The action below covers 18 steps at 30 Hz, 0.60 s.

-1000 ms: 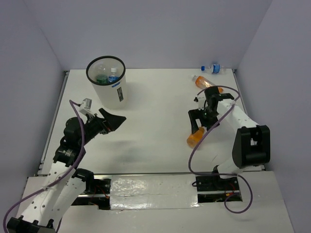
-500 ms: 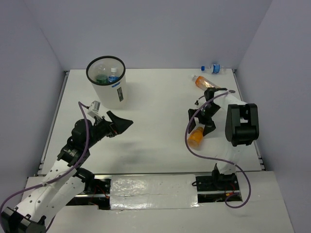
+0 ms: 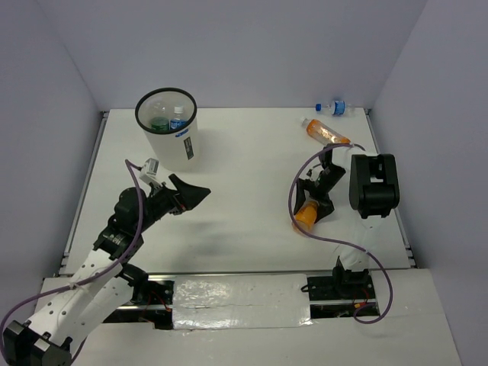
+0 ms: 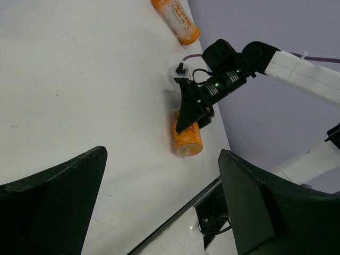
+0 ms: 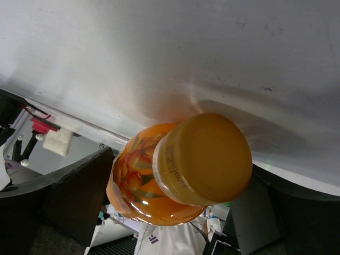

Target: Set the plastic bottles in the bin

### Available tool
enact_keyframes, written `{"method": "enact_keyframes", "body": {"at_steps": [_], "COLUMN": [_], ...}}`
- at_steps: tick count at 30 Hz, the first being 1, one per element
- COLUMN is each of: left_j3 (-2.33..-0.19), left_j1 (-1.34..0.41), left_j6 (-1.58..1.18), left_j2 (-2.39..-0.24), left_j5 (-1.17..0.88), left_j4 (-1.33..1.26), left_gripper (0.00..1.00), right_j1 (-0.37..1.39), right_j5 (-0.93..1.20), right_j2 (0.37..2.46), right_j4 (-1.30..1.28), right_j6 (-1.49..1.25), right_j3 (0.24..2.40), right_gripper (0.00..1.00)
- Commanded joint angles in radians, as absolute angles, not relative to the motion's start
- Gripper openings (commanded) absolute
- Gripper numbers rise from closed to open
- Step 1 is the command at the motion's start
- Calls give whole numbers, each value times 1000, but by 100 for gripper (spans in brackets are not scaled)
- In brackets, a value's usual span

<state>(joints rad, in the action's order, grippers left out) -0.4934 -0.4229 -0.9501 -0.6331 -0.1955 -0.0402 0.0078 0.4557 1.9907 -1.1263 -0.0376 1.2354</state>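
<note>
The left gripper moves toward the right in the top view next, where the held bottle is, onto its bottom end point(image 3: 304, 220) point(image 4: 188, 143), which the right gripper leaves bare.
The white bin point(image 3: 181, 149) stands at the back left with the green-label bottle point(image 3: 159, 123) and the blue-label bottle point(image 3: 178, 120) inside. My right gripper point(image 3: 314, 200) is shut on an orange-filled bottle point(image 3: 306, 214) low over the table at the right. In the right wrist view the bottle point(image 5: 159, 186) sits between the fingers point(image 5: 79, 196), cap toward the camera. A second orange-filled bottle point(image 3: 325, 131) lies at the back right, and the tiny blue-capped bottle point(image 3: 333, 108) lies by the back wall. My left gripper point(image 3: 191, 193) is open and empty, in front of the bin.
The left wrist view shows the right gripper point(image 4: 194, 109) over the held bottle point(image 4: 187, 139) and the other orange bottle point(image 4: 177, 20) lying farther off. A purple cable point(image 3: 293, 210) loops beside the right gripper. The table's front rail point(image 3: 229, 276) runs along the near edge.
The right arm has folded upward and back while its gripper stays on the orange bottle at nearly the same spot. The left gripper moved slightly right, then held still.
</note>
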Motion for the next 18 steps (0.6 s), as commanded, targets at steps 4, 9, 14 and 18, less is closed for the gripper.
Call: {"method": "enact_keyframes", "body": {"at_steps": [4,9,14,18], "left_j3": [-495,-491,-422,-462], "left_j1": [-429,-445,-491,-572], "left_j6": [-966,-986,-1089,-1089], "left_j2": [-660,-716,-843,-961], "left_j5": [-256,-310,-406,-387], "left_j4": [-173,-245,-524,-601], "left_gripper": [99,99,99,99], "right_j1": [8,-21,-14,23], "right_j5": [476,515,589,607], "right_j2": [1993,1990,1931,1864], "right_j4": [-1072,-1072,-1081,-1053], "right_j6": [-71,-61,-5,87], "right_j3": [1241,1269,1417,1526], "right_gripper": [72,47,32,27]}}
